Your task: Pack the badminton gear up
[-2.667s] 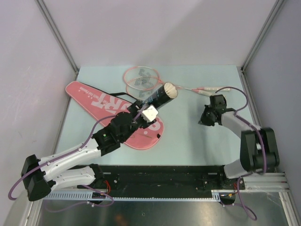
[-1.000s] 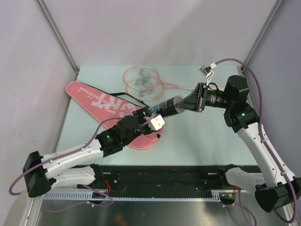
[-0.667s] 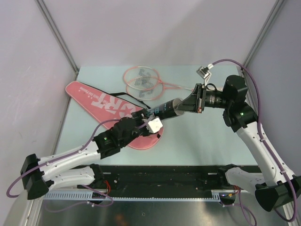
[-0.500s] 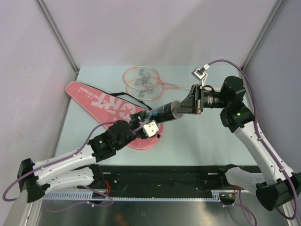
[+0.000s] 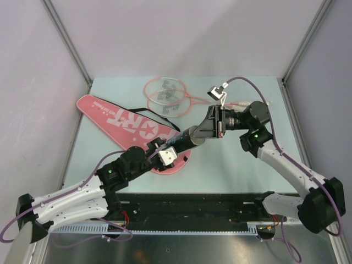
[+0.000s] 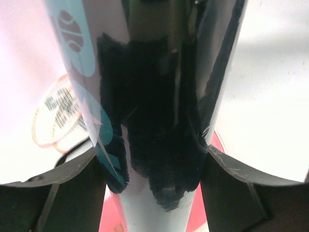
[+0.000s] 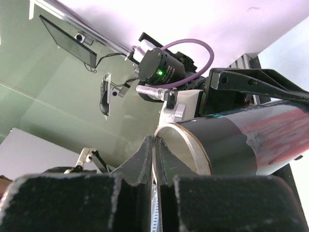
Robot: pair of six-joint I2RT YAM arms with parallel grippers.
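The bare tabletop clear of bag (image 5: 118,116) and rackets lies below my left gripper, to its right in the top view, so I will next swing that gripper across, lower the tube and release it.
My left gripper (image 5: 171,149) is shut on the dark cylindrical tube (image 5: 186,138) and holds it tilted above the pink racket bag (image 5: 118,116). In the left wrist view the tube (image 6: 159,111) fills the gap between my fingers (image 6: 72,193). My right gripper (image 5: 205,127) is shut on the rim of the tube's open end. In the right wrist view one finger is inside the tube (image 7: 241,137) and one outside, with the gripper (image 7: 155,151) pinching the rim. Two pink rackets (image 5: 165,93) lie at the back. No shuttlecock shows.
The bag's black strap (image 5: 144,109) lies between bag and rackets. The rackets' white handles (image 5: 242,104) point right, behind my right arm. A black rail (image 5: 192,209) runs along the near edge. Grey walls close the table (image 5: 236,159) on three sides.
My right arm rose from the table, reached the tube's open end and shut on its rim. Both arms then shifted the tube left and nearer, over the bag.
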